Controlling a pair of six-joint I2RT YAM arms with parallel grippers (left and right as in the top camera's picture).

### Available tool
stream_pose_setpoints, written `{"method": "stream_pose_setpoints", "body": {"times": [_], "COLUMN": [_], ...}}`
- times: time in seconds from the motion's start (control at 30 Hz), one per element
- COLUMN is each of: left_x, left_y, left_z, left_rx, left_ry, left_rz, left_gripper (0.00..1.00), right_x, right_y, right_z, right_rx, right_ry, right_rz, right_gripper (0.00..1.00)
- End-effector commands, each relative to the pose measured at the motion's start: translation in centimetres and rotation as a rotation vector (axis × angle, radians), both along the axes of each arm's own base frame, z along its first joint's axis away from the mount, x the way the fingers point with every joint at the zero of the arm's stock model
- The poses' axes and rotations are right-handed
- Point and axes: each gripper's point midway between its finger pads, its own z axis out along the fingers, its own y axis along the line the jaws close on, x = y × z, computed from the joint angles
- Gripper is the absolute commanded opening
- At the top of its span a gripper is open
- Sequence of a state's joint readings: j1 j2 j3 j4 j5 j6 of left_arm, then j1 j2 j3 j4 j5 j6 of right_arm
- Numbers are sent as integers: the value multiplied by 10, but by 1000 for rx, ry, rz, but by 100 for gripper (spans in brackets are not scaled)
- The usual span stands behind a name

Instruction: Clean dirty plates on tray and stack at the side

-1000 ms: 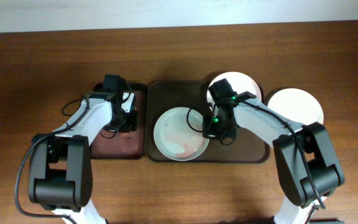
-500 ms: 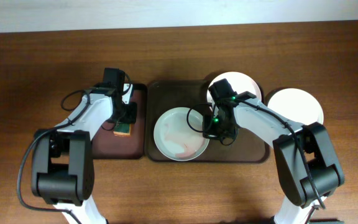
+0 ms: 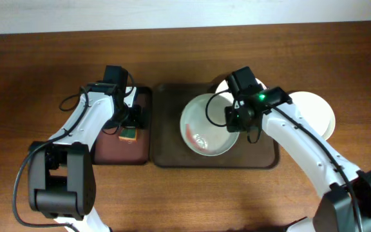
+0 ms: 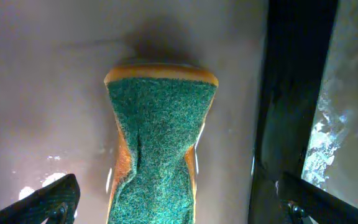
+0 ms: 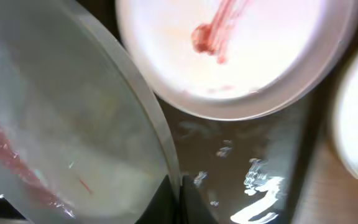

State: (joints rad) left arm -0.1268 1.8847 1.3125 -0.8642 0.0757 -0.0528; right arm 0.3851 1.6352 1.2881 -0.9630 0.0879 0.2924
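Observation:
The pale plate in my right gripper should go toward the maroon tray next and down onto the brown tray, where bare surface is clear of the second smeared plate.
My right gripper is shut on the right rim of a pale plate, and its fingers pinch that rim. The held plate is tilted above the dark brown tray and carries a red smear. A second plate with a red smear lies on the tray's back right, mostly under the arm. A third plate rests on the table to the right of the tray. My left gripper is open over a green-topped sponge, one of its fingers on each side.
The sponge lies on a smaller maroon tray with a black rim, left of the brown tray. Wet streaks shine on the brown tray. Wooden table surrounds both trays.
My left gripper has opened and let the sponge go onto the maroon tray. My right gripper has lifted the plate and carried it to the right over the brown tray.

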Motion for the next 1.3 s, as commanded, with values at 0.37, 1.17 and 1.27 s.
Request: {"method": "stream_pose_setpoints", "body": {"times": [0.37, 1.17, 1.27], "left_x": [6, 6, 6], "left_y": [-4, -5, -5], "left_z": [11, 11, 11], "left_rx": [-22, -22, -22], "left_ry": [-35, -36, -35], "left_rz": [10, 7, 7], "left_gripper": [99, 100, 99], "right_x": [-3, 4, 23], "right_y": [45, 71, 76], "right_z": [40, -58, -64], "right_rx": [-123, 118, 118], "right_ry": [-243, -1, -65], "right_rz": [-100, 201, 195], "right_gripper": [4, 62, 59]}}
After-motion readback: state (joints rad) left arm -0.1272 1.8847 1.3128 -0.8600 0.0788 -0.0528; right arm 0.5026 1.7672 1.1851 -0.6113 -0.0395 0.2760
